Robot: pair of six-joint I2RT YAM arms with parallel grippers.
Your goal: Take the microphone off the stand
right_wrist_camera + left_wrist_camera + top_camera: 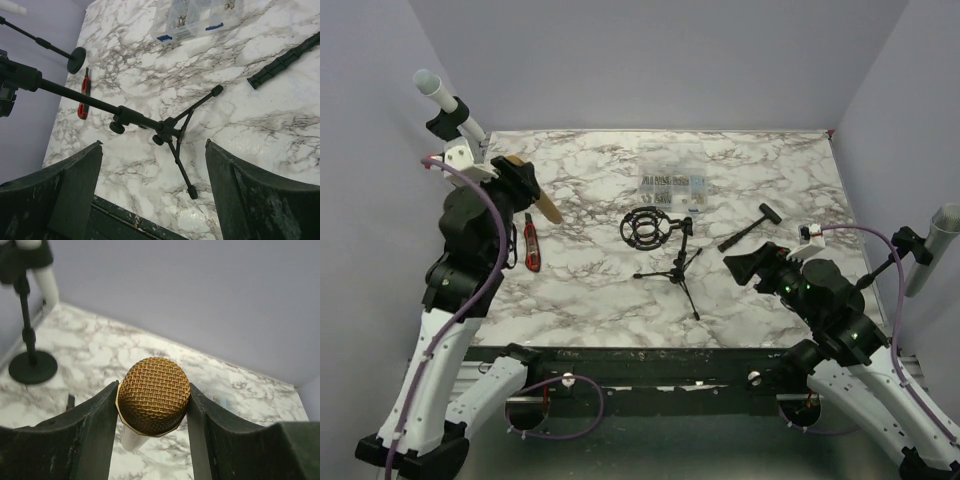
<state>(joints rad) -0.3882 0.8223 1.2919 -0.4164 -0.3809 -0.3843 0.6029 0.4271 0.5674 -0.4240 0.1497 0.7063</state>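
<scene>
My left gripper holds the microphone (548, 208) and should next release it down on the marble between the red utility knife and clear parts box, as it's bare there.
My left gripper (154, 390) is shut on the microphone (154, 396), its gold mesh head pinched between the two black fingers and its pale body hanging below. In the top view the left gripper (525, 185) holds the microphone (548, 208) up over the table's left side, well apart from the stand. The black tripod stand (672, 268) is at the table's centre, its round shock-mount ring (647, 227) holding nothing. My right gripper (742, 265) hovers just right of the stand (172, 131), open (154, 145) and empty, with one of the stand's legs in view between its fingers.
A red utility knife (532, 243) lies left of the stand. A clear parts box (673, 188) sits behind it and a black hammer-like tool (750, 230) lies to the right. Another pole with a round base (32, 367) stands at the far left corner.
</scene>
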